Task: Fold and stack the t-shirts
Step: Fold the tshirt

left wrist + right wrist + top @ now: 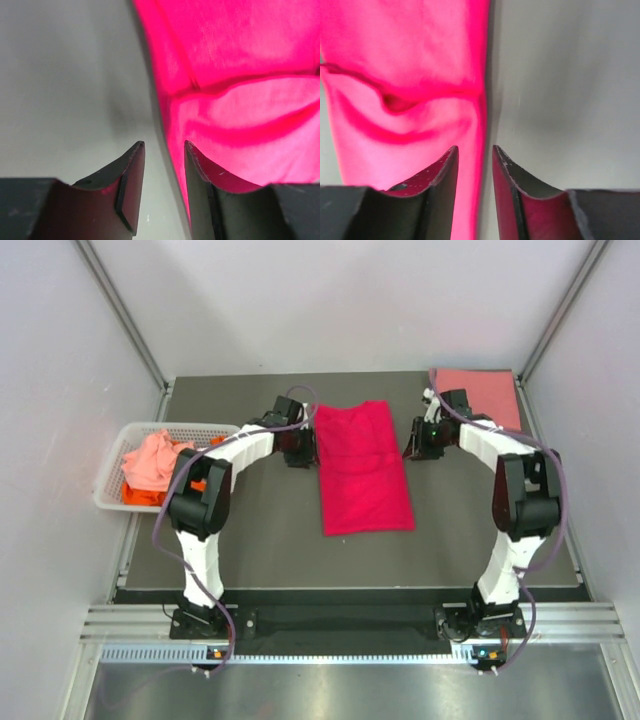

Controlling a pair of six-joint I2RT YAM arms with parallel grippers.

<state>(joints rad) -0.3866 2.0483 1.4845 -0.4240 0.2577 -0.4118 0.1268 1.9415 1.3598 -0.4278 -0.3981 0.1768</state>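
Note:
The robot needs to move its left gripper back along the magenta-red shirt's edge to the shirt's near corner on the basket's side [326, 532], because that corner lies back from the gripper.
A bright magenta-red t-shirt [362, 468] lies flat in the middle of the dark table [250, 540], folded into a long strip. My left gripper [300, 448] is low at its left edge, open. In the left wrist view the gap of that gripper [164, 147] shows bare table, and the shirt's edge [235, 100] runs along the right finger. At the strip's right edge my right gripper [420, 440] is open too. The right wrist view has the shirt's edge [405, 75] passing under the gap of this gripper [475, 150]. A folded salmon pink shirt [482, 395] lies at the back right corner.
A white slotted basket [108, 502] stands on the table's left side, holding a crumpled pale coral shirt [152, 460] over an orange one [140, 495]. Pale walls enclose the table on three sides. Both arm bases sit at the near edge.

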